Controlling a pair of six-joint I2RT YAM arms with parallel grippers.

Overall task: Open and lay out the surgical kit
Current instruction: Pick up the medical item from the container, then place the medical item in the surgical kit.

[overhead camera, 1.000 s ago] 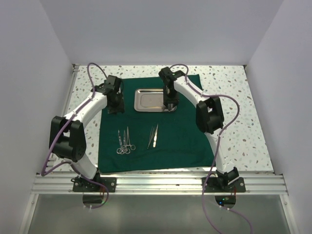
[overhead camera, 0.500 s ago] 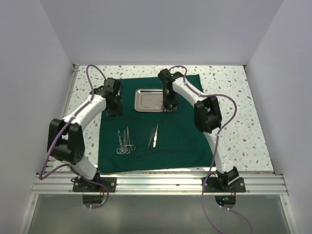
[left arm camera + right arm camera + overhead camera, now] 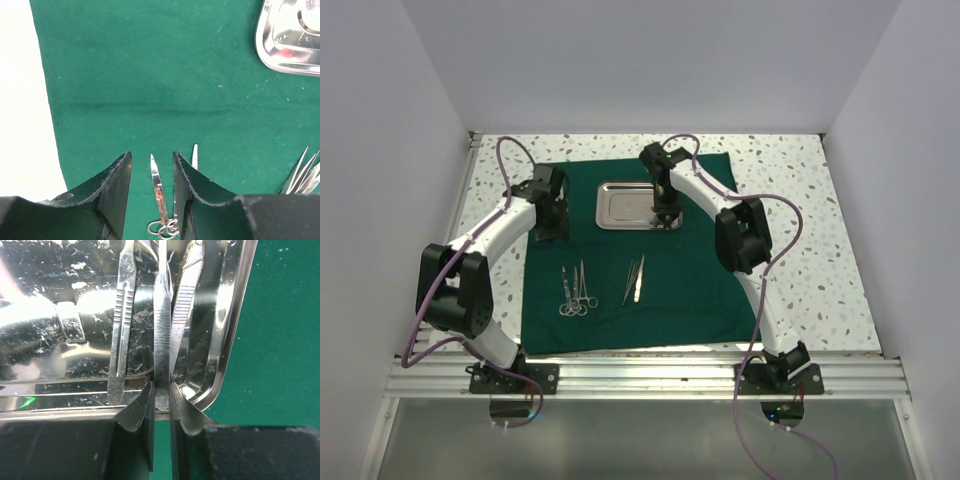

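Note:
Bare cloth beside the tweezers is back from my right gripper, so next I will lift the handle out of the tray (image 3: 620, 205), bring it back and lower it to let go.
The dark green cloth (image 3: 660, 265) lies spread flat on the table. The steel tray (image 3: 620, 205) rests on its far part. Scissors and forceps (image 3: 577, 290) and tweezers (image 3: 635, 278) lie side by side on the near half. My right gripper (image 3: 161, 390) is at the tray's right end (image 3: 235, 330), shut on a slim ribbed silver instrument (image 3: 162, 340). Similar ribbed shapes flank it; I cannot tell if they are instruments or reflections. My left gripper (image 3: 152, 165) hovers open over the cloth, the scissors (image 3: 159, 190) showing between its fingers far below.
Speckled white tabletop (image 3: 790, 230) surrounds the cloth, with white walls on three sides. The cloth's left edge (image 3: 47, 100) runs beside my left gripper. A tray corner (image 3: 290, 40) and tweezer tips (image 3: 302, 172) show in the left wrist view.
My right gripper has closed on the slim instrument at the tray's right end. My left gripper has shifted slightly towards the near left, and the right one has gone down.

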